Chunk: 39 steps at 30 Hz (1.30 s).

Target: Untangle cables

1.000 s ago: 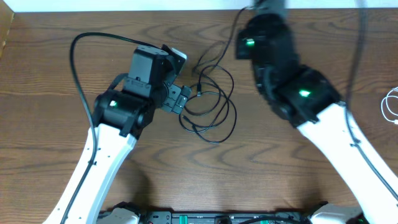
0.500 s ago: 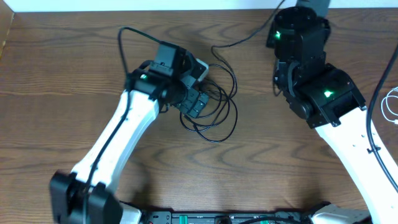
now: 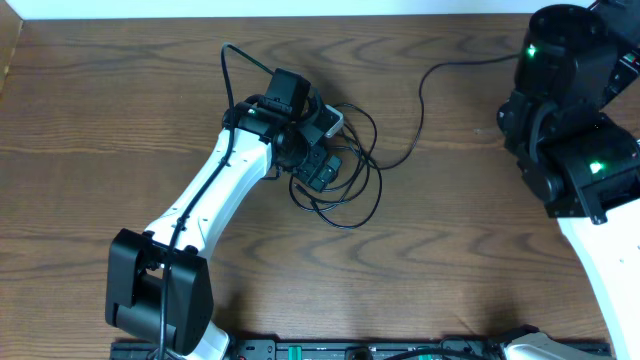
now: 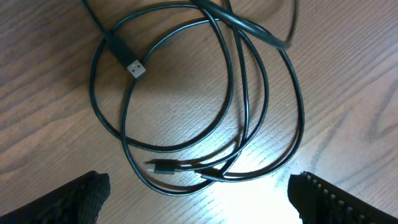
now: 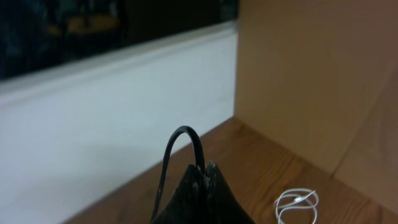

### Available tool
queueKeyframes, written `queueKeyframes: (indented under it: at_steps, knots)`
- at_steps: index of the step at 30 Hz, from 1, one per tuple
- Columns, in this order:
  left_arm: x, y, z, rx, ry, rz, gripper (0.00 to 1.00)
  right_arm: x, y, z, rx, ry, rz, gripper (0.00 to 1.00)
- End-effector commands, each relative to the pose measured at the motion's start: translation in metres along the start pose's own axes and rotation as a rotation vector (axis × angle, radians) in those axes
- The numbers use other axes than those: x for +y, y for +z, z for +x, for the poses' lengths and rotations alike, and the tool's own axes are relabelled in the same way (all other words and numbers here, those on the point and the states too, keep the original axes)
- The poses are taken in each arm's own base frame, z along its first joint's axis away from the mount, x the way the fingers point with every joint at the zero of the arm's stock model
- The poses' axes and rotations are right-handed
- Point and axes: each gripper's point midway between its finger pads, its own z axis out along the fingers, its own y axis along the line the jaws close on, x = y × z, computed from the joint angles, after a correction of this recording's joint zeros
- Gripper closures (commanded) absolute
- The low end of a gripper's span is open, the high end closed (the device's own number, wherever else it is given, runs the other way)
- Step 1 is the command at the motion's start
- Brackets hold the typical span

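Note:
The black cable already runs out clear of the tangle's loops at this piece, so the robot's right gripper needs to come down only a little next and let go of the cable while still high above the table (image 3: 462, 122).
A tangle of thin black cables (image 3: 340, 185) lies in loops on the wooden table. My left gripper (image 3: 320, 165) hovers over it, open. In the left wrist view the loops (image 4: 249, 93) fill the frame, with a USB plug (image 4: 135, 67) and a small plug (image 4: 163, 168) showing. The left gripper (image 4: 199, 211) has its fingers (image 4: 81, 199) spread wide with nothing between them. One black cable strand (image 3: 425, 85) runs from the tangle to the far right, under my right arm. The right gripper (image 5: 204, 167) is shut on that black cable (image 5: 186, 134), which loops up out of its tips.
A small coil of white cable (image 5: 298, 205) lies on the table beyond the right gripper, near a light wooden side wall (image 5: 311, 81). The table's back edge meets a white wall (image 3: 300, 8). The left arm's own thick cable (image 3: 228, 60) arches above its wrist.
My right arm has moved right along the back edge, drawing one black cable out of the tangle. The left arm has swung in over the loops, still open.

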Motion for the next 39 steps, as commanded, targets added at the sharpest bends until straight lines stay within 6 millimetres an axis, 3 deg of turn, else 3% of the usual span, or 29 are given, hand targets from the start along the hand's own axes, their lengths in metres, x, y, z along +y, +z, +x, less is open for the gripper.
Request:
queueKeyframes:
  at_steps: [1, 8, 10, 12, 15, 17, 19, 23, 27, 31, 35, 39]
  knots:
    - [-0.010, -0.008, -0.003, -0.032, 0.014, 0.043, 0.04, 0.018, 0.010, 0.020, 0.081, 0.042, -0.085, 0.99]
    - [-0.019, -0.045, -0.014, -0.134, 0.046, 0.025, 0.04, -0.002, 0.048, 0.054, 0.175, 0.051, 0.026, 0.99]
    - [-0.022, -0.059, -0.018, -0.174, 0.058, 0.013, 0.04, 0.011, 0.058, 0.074, 0.263, 0.027, -0.053, 0.96]
    - [-0.026, -0.075, -0.021, -0.217, 0.072, 0.001, 0.04, 0.039, 0.059, 0.099, 0.371, -0.059, -0.221, 0.89]
    - [-0.032, -0.100, -0.024, -0.283, 0.083, -0.016, 0.04, 0.092, 0.039, 0.137, 0.507, -0.247, -0.593, 0.73]
    - [-0.037, -0.118, -0.024, -0.326, 0.070, -0.024, 0.04, 0.114, 0.020, 0.158, 0.567, -0.330, -0.783, 0.56]
    - [-0.042, -0.134, -0.022, -0.363, 0.073, -0.031, 0.04, 0.125, 0.007, 0.176, 0.608, -0.414, -0.894, 0.41]
    - [-0.053, -0.165, -0.015, -0.430, 0.094, -0.050, 0.04, 0.132, -0.010, 0.211, 0.676, -0.564, -1.005, 0.27]
    - [-0.059, -0.184, -0.011, -0.479, 0.110, -0.063, 0.04, 0.142, -0.051, 0.241, 0.714, -0.741, -1.243, 0.18]
    - [-0.061, -0.188, -0.008, -0.485, 0.112, -0.064, 0.04, 0.147, -0.079, 0.270, 0.755, -0.878, -1.343, 0.15]
    - [-0.061, -0.183, -0.005, -0.459, 0.104, -0.058, 0.04, 0.151, -0.090, 0.302, 0.825, -0.960, -1.350, 0.19]
    - [-0.059, -0.178, -0.005, -0.444, 0.099, -0.054, 0.04, 0.146, -0.085, 0.340, 0.885, -1.085, -1.313, 0.21]
